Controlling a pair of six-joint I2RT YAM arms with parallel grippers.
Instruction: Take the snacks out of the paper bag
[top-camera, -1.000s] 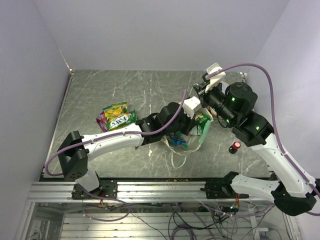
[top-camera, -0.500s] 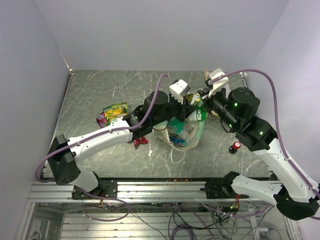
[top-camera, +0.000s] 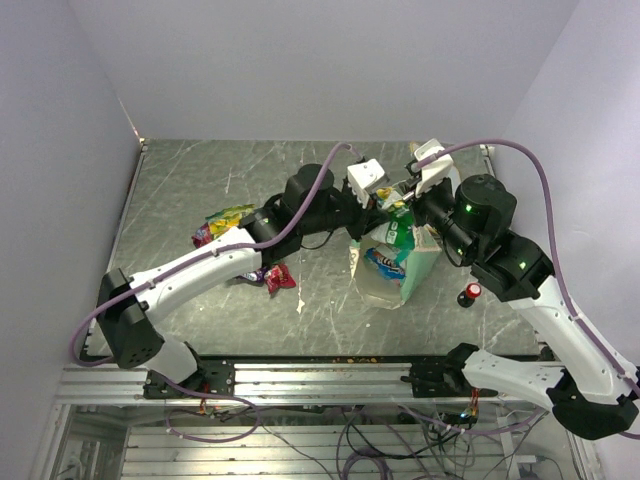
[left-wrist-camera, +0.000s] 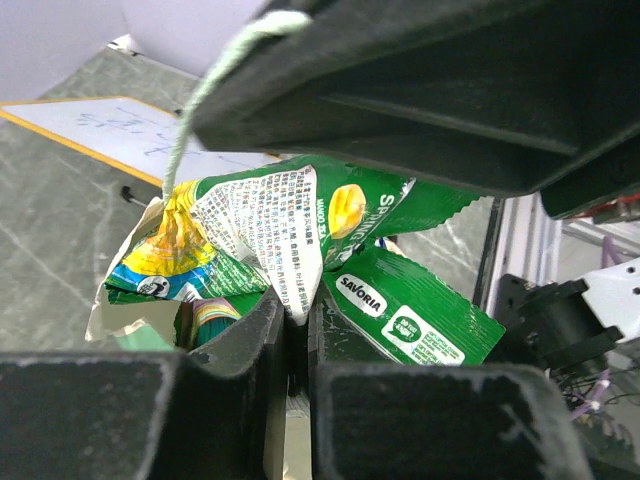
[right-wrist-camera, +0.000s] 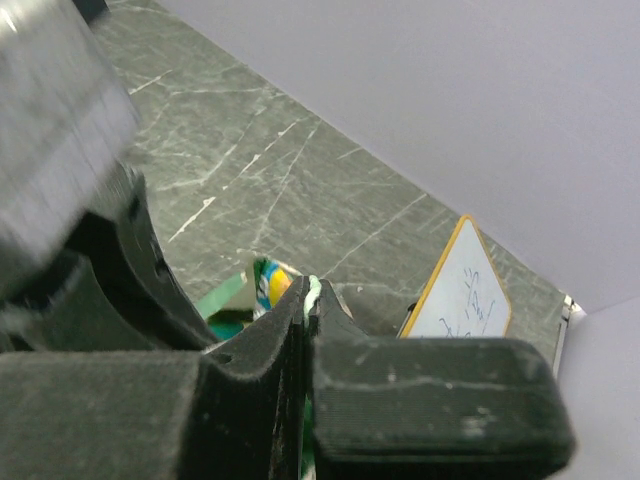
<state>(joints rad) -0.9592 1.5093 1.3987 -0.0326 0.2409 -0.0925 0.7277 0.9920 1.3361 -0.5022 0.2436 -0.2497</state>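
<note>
The green-yellow pile of loose packets is to the left of my left gripper in the top view. My left gripper will next lift its packet, move across, and go down to let go of it onto them.
The mint-green paper bag (top-camera: 412, 268) hangs upright at the table's middle right with several snacks (top-camera: 385, 262) in its open mouth. My right gripper (top-camera: 410, 196) is shut on the bag's string handle (right-wrist-camera: 313, 288) and holds it up. My left gripper (top-camera: 386, 208) is at the bag's mouth, shut on the white-backed corner of a green and yellow packet (left-wrist-camera: 290, 225). A green "Savoria" packet (left-wrist-camera: 420, 315) lies beside it. The bag's cream rim (left-wrist-camera: 105, 318) shows in the left wrist view. Loose packets lie on the table to the left: a green-yellow pile (top-camera: 225, 224) and a red one (top-camera: 277, 277).
A red-capped black bottle (top-camera: 470, 293) stands right of the bag. A white whiteboard (right-wrist-camera: 465, 285) leans at the back right, behind the grippers; it also shows in the left wrist view (left-wrist-camera: 120, 135). The left arm spans the table from the near left.
The bag has gone from lying on the table to hanging upright and further right. A red packet has come into view on the table on the left. My left gripper moved up at the bag's mouth.
</note>
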